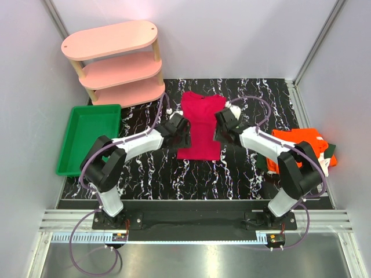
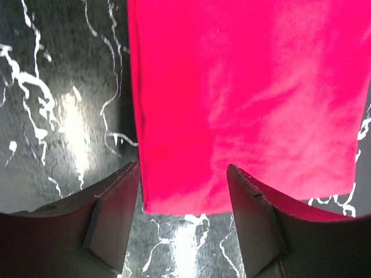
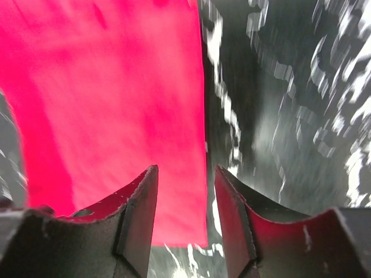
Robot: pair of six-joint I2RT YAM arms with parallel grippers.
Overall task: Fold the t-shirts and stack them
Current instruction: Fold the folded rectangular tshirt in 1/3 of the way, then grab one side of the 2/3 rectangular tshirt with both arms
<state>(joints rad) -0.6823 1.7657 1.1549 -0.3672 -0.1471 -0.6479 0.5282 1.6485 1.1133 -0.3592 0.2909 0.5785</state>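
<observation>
Next, the left gripper eases back and down to pinch the crimson t-shirt's tray-side near corner (image 1: 180, 156) (image 2: 153, 204), since that corner lies below and back, framed by the open fingers.
The crimson t-shirt (image 1: 200, 124) lies flat in the middle of the black marbled table, folded into a long narrow strip with its sleeves tucked in. My left gripper (image 1: 181, 134) hovers open over its left edge; in the left wrist view the shirt's (image 2: 243, 98) near left corner shows between the fingers (image 2: 113, 217). My right gripper (image 1: 221, 128) hovers open over its right edge; the shirt's (image 3: 110, 98) right edge shows between its fingers (image 3: 142, 217). The orange t-shirt (image 1: 298, 142) lies crumpled at the right on the dark green one (image 1: 330, 155).
A green plastic tray (image 1: 87, 138) sits at the left of the table. A pink three-tier shelf (image 1: 116, 61) stands at the back left. Grey walls close in the table on three sides.
</observation>
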